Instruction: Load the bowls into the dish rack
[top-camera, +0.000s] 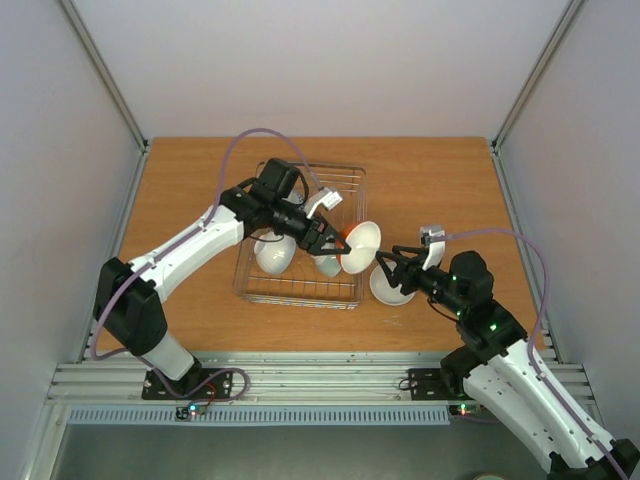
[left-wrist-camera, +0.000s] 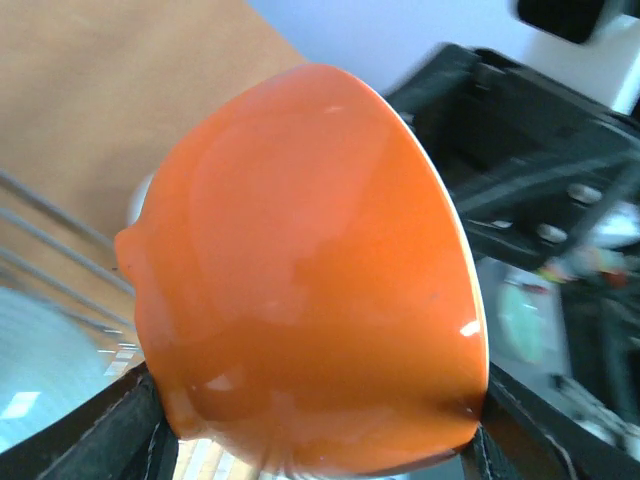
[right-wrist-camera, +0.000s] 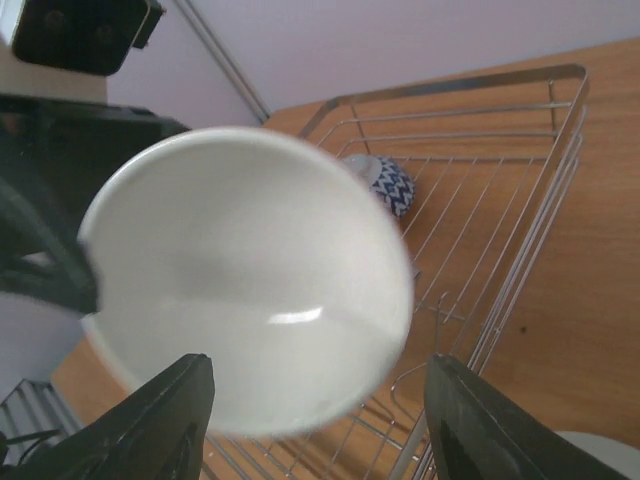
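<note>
The rack's open spot beside the patterned object is outward of and below the fingers, so the left gripper should next move outward and down to let go of the bowl.
An orange bowl (top-camera: 358, 247) with a white inside (right-wrist-camera: 240, 280) hangs tilted over the right edge of the dish rack (top-camera: 300, 301). My left gripper (top-camera: 338, 243) is shut on it, with a finger on either side of its orange wall (left-wrist-camera: 310, 280). My right gripper (top-camera: 384, 265) sits just right of this bowl. Its jaws are open, the fingers (right-wrist-camera: 170, 420) are spread wide, and the bowl's white inside faces them from a little ahead. A white bowl (top-camera: 273, 255) and a pale green bowl (top-camera: 328, 266) lie inside the rack. Another white bowl (top-camera: 390, 286) rests on the table under the right gripper.
The silver wire rack (right-wrist-camera: 450, 88) stands on the wooden table (top-camera: 440, 190), its prongs and right wall close below the held bowl. A small blue-and-white patterned object (right-wrist-camera: 388, 184) lies in the rack. Grey walls enclose the table on three sides.
</note>
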